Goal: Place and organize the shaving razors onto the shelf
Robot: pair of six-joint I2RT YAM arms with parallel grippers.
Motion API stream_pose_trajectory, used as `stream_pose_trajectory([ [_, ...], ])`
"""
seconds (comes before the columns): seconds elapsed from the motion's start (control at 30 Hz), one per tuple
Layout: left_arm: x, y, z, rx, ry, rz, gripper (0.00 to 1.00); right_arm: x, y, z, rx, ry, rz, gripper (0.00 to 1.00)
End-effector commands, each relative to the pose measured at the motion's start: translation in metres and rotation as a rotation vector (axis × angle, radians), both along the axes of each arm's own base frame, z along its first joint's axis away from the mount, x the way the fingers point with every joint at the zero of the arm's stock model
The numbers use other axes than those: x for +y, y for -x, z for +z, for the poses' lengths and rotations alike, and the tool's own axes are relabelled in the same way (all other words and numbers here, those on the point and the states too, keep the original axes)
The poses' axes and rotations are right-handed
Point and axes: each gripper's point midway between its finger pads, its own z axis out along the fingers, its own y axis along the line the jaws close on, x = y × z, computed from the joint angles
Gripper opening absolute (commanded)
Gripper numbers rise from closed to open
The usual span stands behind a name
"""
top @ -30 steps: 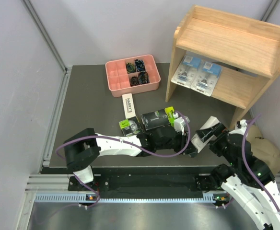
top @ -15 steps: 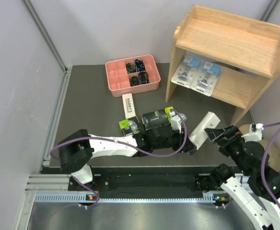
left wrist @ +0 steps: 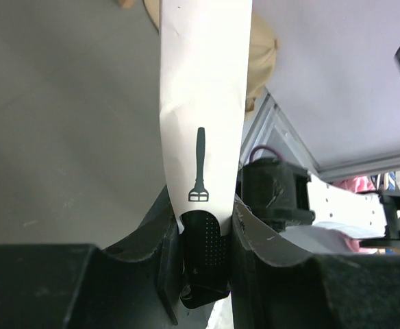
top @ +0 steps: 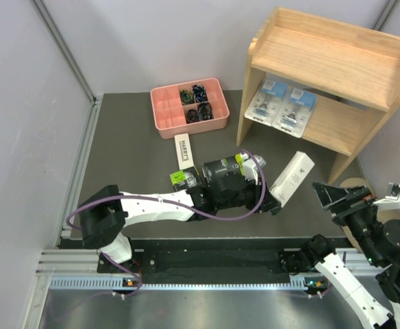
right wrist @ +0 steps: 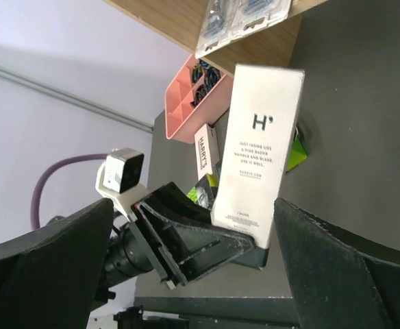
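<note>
I will move the white box outward with my left gripper next, onto the empty wood beside the blue-card packs on the lower level of the shelf. Then I will open the gripper.
My left gripper is shut on the lower end of a slim white razor box, holding it tilted above the mat; the box shows in the left wrist view and the right wrist view. My right gripper is open and empty, right of the box and apart from it. A second white box lies flat on the mat. Two black boxes with lime-green ends lie beside my left arm. Two blue-card blister packs lie on the lower tier of the wooden shelf.
A pink divided tray of small dark items stands behind the boxes, left of the shelf. A tan round object lies at the right by the shelf's foot. Grey walls close in both sides.
My right gripper has let go of the white box and drawn back to the right. My left gripper has taken the box and raised it more upright, toward the shelf.
</note>
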Motion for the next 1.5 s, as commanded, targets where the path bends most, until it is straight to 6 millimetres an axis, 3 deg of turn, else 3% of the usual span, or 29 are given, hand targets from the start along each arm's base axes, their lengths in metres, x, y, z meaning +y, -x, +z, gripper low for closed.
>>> stream_pose_trajectory([
  [0.0,-0.015,-0.018,0.07,-0.092,0.15,-0.003,0.0,-0.005,0.002,0.013,-0.026,0.011,-0.014,0.99],
  [0.17,-0.022,-0.041,0.099,-0.074,0.218,-0.007,0.0,-0.01,0.007,0.015,-0.039,0.015,-0.027,0.99],
  [0.4,-0.043,-0.071,0.121,-0.011,0.277,-0.066,0.0,-0.014,0.012,0.023,-0.058,0.013,-0.031,0.99],
  [0.43,-0.046,-0.075,0.135,-0.004,0.307,-0.073,0.0,-0.016,0.012,0.025,-0.061,0.014,-0.037,0.99],
  [0.47,-0.05,-0.081,0.131,0.007,0.305,-0.087,0.0,-0.016,0.013,0.025,-0.063,0.014,-0.037,0.99],
  [0.7,-0.078,-0.105,0.153,0.057,0.366,-0.112,0.0,-0.023,0.018,0.032,-0.078,0.016,-0.055,0.99],
  [0.73,-0.081,-0.107,0.17,0.068,0.403,-0.117,0.0,-0.025,0.019,0.032,-0.079,0.016,-0.061,0.99],
  [0.8,-0.091,-0.118,0.16,0.105,0.405,-0.114,0.0,-0.026,0.021,0.034,-0.083,0.014,-0.065,0.99],
  [0.83,-0.093,-0.121,0.175,0.118,0.438,-0.119,0.0,-0.028,0.021,0.034,-0.083,0.015,-0.069,0.99],
  [0.9,-0.103,-0.134,0.164,0.15,0.447,-0.113,0.0,-0.03,0.022,0.034,-0.084,0.019,-0.075,0.99],
  [0.93,-0.105,-0.136,0.177,0.147,0.477,-0.114,0.0,-0.031,0.023,0.034,-0.085,0.018,-0.08,0.99],
  [0.97,-0.114,-0.142,0.162,0.166,0.454,-0.105,0.0,-0.031,0.023,0.033,-0.084,0.018,-0.081,0.99],
  [1.0,-0.117,-0.145,0.158,0.173,0.446,-0.1,0.0,-0.032,0.023,0.033,-0.084,0.019,-0.083,0.99],
  [1.03,-0.119,-0.147,0.17,0.163,0.466,-0.095,0.0,-0.032,0.023,0.033,-0.084,0.021,-0.084,0.99],
  [1.07,-0.126,-0.153,0.153,0.186,0.44,-0.085,0.0,-0.032,0.023,0.033,-0.084,0.018,-0.087,0.99],
  [1.27,-0.137,-0.173,0.141,0.202,0.451,-0.012,0.04,-0.034,0.023,0.032,-0.083,0.022,-0.093,0.99],
  [1.47,-0.142,-0.187,0.131,0.215,0.436,0.044,0.15,-0.036,0.025,0.031,-0.082,0.025,-0.096,0.99],
])
